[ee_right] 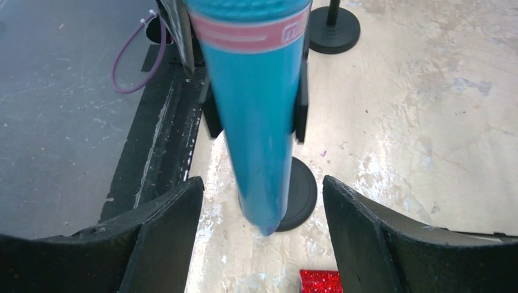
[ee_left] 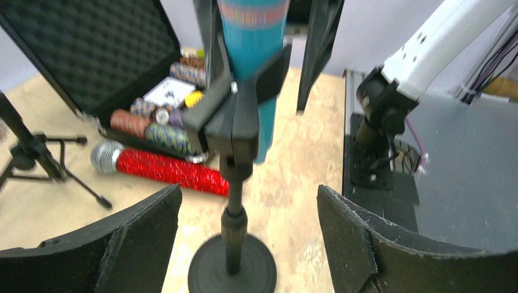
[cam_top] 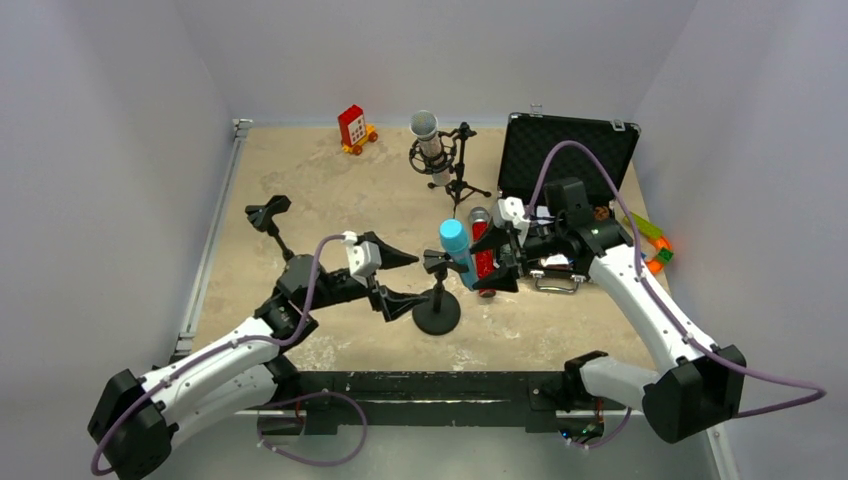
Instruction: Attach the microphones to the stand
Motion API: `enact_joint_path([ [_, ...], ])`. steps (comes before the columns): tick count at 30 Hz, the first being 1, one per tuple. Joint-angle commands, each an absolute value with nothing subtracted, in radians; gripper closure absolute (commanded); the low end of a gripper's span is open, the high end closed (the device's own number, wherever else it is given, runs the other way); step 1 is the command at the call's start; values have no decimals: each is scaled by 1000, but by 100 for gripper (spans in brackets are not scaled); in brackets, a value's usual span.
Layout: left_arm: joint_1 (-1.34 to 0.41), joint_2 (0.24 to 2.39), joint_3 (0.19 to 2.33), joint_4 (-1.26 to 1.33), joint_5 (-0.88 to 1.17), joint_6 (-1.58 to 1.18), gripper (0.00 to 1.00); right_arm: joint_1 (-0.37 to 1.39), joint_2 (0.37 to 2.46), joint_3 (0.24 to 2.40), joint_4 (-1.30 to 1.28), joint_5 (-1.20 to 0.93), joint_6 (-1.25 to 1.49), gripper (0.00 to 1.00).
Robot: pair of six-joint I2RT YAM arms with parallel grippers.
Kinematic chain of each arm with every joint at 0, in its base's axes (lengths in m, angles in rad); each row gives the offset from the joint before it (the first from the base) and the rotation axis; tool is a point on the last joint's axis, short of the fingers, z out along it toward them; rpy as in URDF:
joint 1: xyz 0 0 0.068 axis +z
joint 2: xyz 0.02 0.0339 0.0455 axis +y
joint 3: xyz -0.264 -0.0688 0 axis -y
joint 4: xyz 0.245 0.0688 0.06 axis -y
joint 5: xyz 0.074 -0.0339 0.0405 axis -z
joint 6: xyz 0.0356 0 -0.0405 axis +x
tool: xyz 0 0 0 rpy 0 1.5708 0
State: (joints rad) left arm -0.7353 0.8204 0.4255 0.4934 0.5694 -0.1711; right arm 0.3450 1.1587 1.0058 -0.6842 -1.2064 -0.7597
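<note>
My left gripper should move down and to the right in the top view, around the thin pole below the clip, because the blue microphone already fills the clip.
The light blue microphone stands tilted in the clip of the black round-base stand. It also shows in the left wrist view and the right wrist view. My left gripper is open, its fingers either side of the stand's post without touching it. My right gripper is open and empty, its fingers either side of the blue microphone's lower end. The red-glitter microphone lies on the table by the case, also in the left wrist view. The silver microphone sits in a tripod stand at the back.
An open black case with poker chips lies at the right. A second round-base stand stands at the left with nothing in its clip. A red toy is at the back, coloured toys at the right edge.
</note>
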Motion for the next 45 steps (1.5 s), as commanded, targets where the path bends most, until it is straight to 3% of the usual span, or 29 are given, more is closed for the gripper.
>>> enact_joint_path([
  [1, -743, 878, 358, 524, 569, -102, 16, 296, 1128, 1037, -775, -1277, -863, 25],
  [15, -761, 1335, 409, 1073, 549, -163, 25, 219, 1077, 981, -733, -1338, -847, 25],
  [19, -762, 1372, 415, 1135, 543, -190, 33, 208, 1075, 975, -720, -1348, -836, 25],
  [24, -764, 1326, 401, 1105, 528, -167, 35, 204, 1082, 973, -713, -1351, -831, 25],
  [30, -764, 1309, 423, 1004, 559, -141, 61, 195, 1089, 976, -719, -1353, -831, 25],
  [34, -765, 1285, 414, 979, 567, -139, 100, 189, 1090, 974, -720, -1355, -830, 25],
  [45, -646, 908, 423, 554, 92, -42, 100, 171, 1082, 973, -717, -1350, -831, 25],
])
